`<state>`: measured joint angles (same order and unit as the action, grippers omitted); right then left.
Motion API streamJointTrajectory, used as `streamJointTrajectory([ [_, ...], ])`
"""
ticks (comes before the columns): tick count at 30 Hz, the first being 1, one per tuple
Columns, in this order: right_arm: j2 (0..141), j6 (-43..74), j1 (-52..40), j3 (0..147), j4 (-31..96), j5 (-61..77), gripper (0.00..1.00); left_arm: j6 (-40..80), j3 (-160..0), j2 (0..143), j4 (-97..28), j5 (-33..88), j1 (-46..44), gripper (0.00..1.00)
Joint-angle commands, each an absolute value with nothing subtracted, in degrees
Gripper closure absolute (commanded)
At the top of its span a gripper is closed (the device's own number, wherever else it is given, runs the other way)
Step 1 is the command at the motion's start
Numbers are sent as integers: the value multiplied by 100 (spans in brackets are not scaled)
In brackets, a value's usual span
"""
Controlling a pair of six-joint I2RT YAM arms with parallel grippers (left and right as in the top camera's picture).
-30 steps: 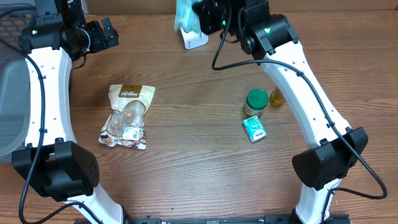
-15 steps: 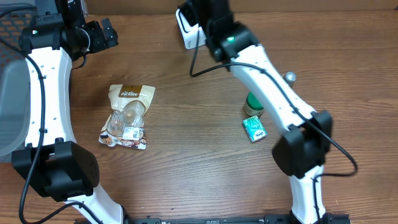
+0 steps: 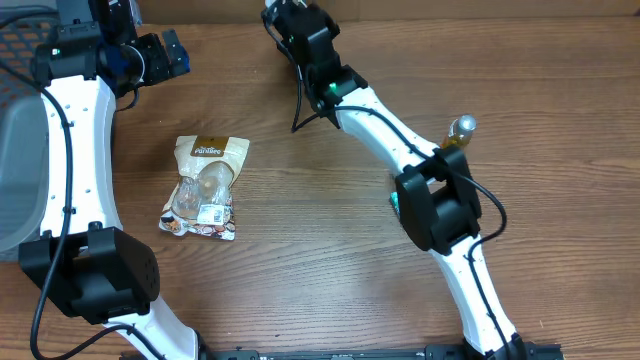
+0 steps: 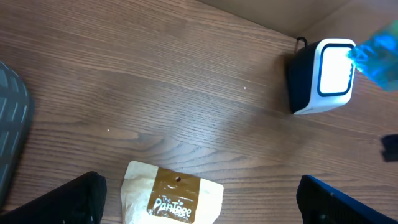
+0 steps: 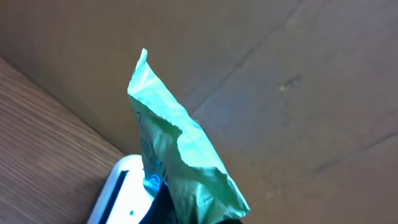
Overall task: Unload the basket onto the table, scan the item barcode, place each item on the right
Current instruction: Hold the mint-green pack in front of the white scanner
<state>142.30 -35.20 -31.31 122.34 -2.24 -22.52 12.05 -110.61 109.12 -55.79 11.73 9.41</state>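
Observation:
My right gripper should next move back from the scanner and down to release the packet, as the bare tabletop between pouch and bottle (image 3: pixel 343 184) is back and below it.
My right gripper (image 5: pixel 194 213) is shut on the bottom of a crumpled teal packet (image 5: pixel 177 158), which stands up above the jaws. Just left of the packet is the white face of the barcode scanner (image 5: pixel 118 196). In the left wrist view the scanner (image 4: pixel 323 74) sits at the table's far edge with the blurred teal packet (image 4: pixel 379 53) at its right. From overhead the right gripper (image 3: pixel 292 18) is at the top centre, and its arm hides the scanner. My left gripper (image 4: pixel 205 208) hangs open and empty, high over the top of a brown and cream snack pouch (image 4: pixel 171 199).
The snack pouch (image 3: pixel 205 185) lies left of centre. An amber bottle with a silver cap (image 3: pixel 458 130) stands at the right, beside the right arm. A grey ribbed object (image 3: pixel 15 170) borders the table's left side. A cardboard wall runs along the far edge.
The right arm has swung left along the far edge with the packet and now covers the scanner and the green-lidded jar from overhead. The left arm has not moved.

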Motion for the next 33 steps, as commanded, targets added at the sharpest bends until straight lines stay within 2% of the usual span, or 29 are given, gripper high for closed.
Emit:
streamJointTrajectory([
  [1, 14442, -4355, -3100, 12304, -639, -2536, 96, 1225, -11074, 10938, -5588, 1160, 937, 0],
  [18, 14599, -4320, -3057, 12302, -908, -2521, 96, 1225, -11072, 10938, -5588, 1160, 937, 0],
  [29, 14619, -3129, -3079, 12302, -410, -2375, 96, 1223, -11072, 10938, -5588, 1160, 937, 1],
  [33, 14619, -3103, -3144, 12302, -233, -2344, 96, 1225, -11072, 10938, -5588, 1160, 937, 1],
])
